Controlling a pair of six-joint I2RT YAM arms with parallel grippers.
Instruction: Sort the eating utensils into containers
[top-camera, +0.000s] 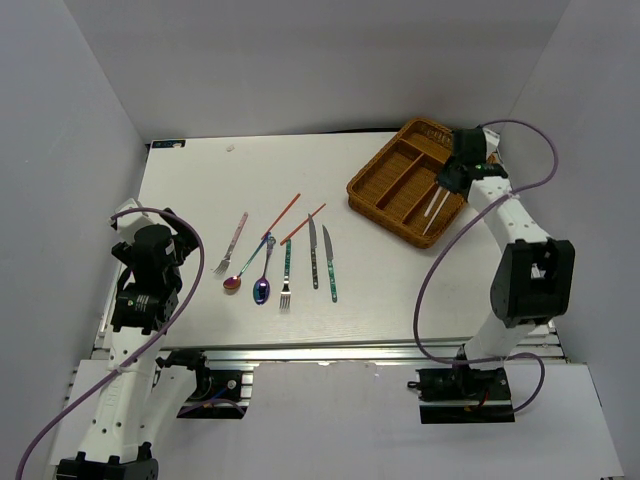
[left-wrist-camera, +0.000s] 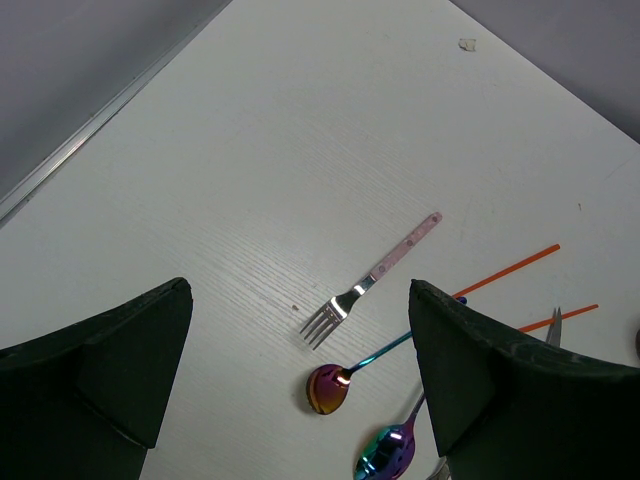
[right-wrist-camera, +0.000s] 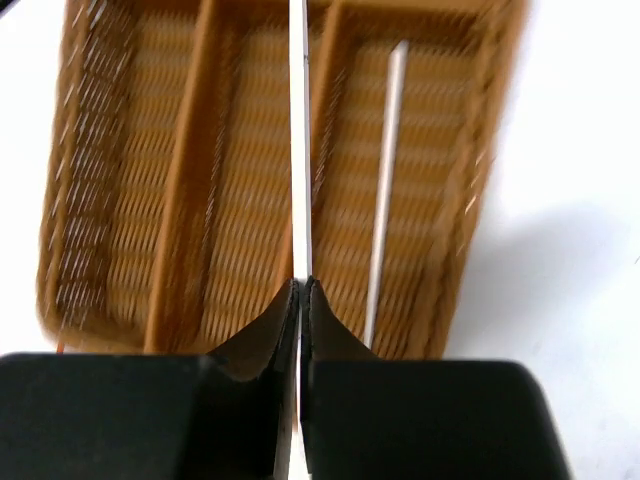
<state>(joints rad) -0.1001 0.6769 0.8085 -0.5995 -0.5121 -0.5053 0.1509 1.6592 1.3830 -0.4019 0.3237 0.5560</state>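
Note:
The held chopstick will go down in my right gripper to the tray's section with the second pale chopstick (top-camera: 430, 215) (right-wrist-camera: 352, 195), which lies below it, and I will release it beside its match.
The wicker tray (top-camera: 353, 187) sits at the far right of the table. My right gripper (top-camera: 447, 180) hovers over it, shut on a pale chopstick (right-wrist-camera: 299, 150) that runs along a divider; in the right wrist view the gripper (right-wrist-camera: 303, 285) pinches it. A second pale chopstick (right-wrist-camera: 385, 190) lies in the tray's (right-wrist-camera: 183, 180) rightmost compartment. The other utensils lie mid-table: a pink-handled fork (top-camera: 233, 243), two iridescent spoons (top-camera: 264, 275), a teal fork (top-camera: 286, 272), two knives (top-camera: 313, 252) and two red chopsticks (top-camera: 282, 216). My left gripper (top-camera: 160, 232) is open and empty, left of them.
In the left wrist view the open gripper (left-wrist-camera: 300, 300) frames the pink fork (left-wrist-camera: 375, 278), a purple spoon (left-wrist-camera: 330, 388) and the red chopsticks (left-wrist-camera: 505, 270). White walls enclose the table on three sides. A small scrap (left-wrist-camera: 467, 44) lies near the far edge.

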